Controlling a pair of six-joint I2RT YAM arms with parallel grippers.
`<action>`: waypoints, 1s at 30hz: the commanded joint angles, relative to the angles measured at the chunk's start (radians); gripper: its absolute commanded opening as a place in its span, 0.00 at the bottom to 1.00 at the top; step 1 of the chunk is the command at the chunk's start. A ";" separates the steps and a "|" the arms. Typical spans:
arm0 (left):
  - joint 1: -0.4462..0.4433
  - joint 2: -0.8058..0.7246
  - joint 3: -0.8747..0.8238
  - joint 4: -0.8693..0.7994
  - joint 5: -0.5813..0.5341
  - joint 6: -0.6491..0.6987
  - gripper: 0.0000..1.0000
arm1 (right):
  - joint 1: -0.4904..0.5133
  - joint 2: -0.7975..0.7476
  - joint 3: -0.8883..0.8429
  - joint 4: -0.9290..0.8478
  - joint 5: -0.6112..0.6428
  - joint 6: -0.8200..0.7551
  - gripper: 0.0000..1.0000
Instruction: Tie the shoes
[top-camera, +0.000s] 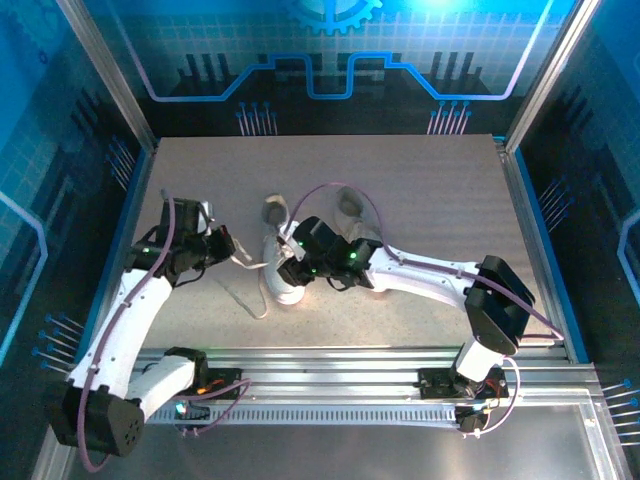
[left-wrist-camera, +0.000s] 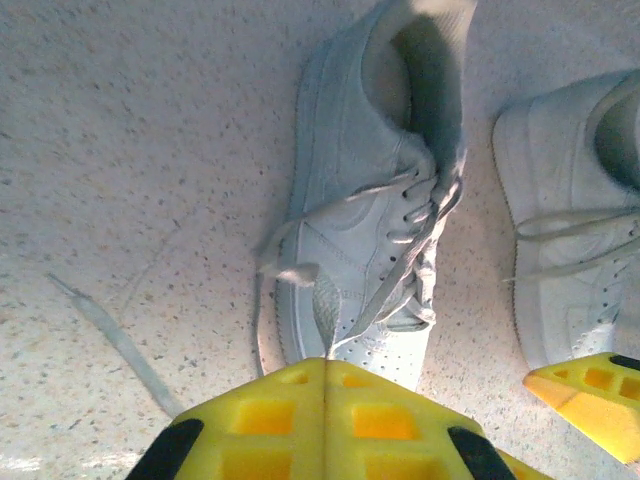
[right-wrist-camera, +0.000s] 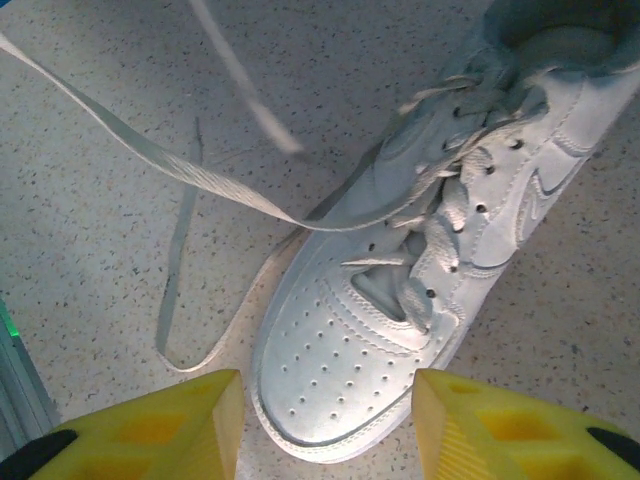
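The left gripper moves down and draws back toward the loose lace on the tabletop next. It then releases the white lace (right-wrist-camera: 150, 160), which runs slack to the eyelets.
Two white shoes lie side by side mid-table. The left shoe (top-camera: 283, 285) (left-wrist-camera: 350, 210) (right-wrist-camera: 400, 300) points its toe toward the arms. The other shoe (top-camera: 350, 205) (left-wrist-camera: 570, 250) lies to its right, largely under the right arm. My left gripper (top-camera: 233, 250) (left-wrist-camera: 325, 362) is shut on a white lace (left-wrist-camera: 330, 305) that runs slack (right-wrist-camera: 150, 160) to the left shoe's eyelets. My right gripper (top-camera: 290, 268) (right-wrist-camera: 328, 392) hangs open over that shoe's toe, its yellow fingers (right-wrist-camera: 170, 425) on either side of the toe and apart from it.
The lace's other, loose end (top-camera: 250, 298) (right-wrist-camera: 175, 290) lies looped on the speckled tabletop (top-camera: 420, 170) left of the shoe. A metal rail (top-camera: 380, 360) runs along the near edge. Blue walls close the sides and back.
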 joint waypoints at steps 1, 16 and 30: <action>-0.003 0.012 -0.061 0.098 0.065 -0.001 0.00 | 0.031 0.025 0.029 0.020 0.017 0.010 0.47; 0.117 0.083 -0.265 0.126 0.013 -0.029 0.00 | 0.049 0.119 0.140 -0.008 -0.007 -0.001 0.46; 0.163 0.156 -0.169 0.132 0.056 0.087 0.40 | 0.047 0.176 0.190 -0.033 0.016 0.018 0.43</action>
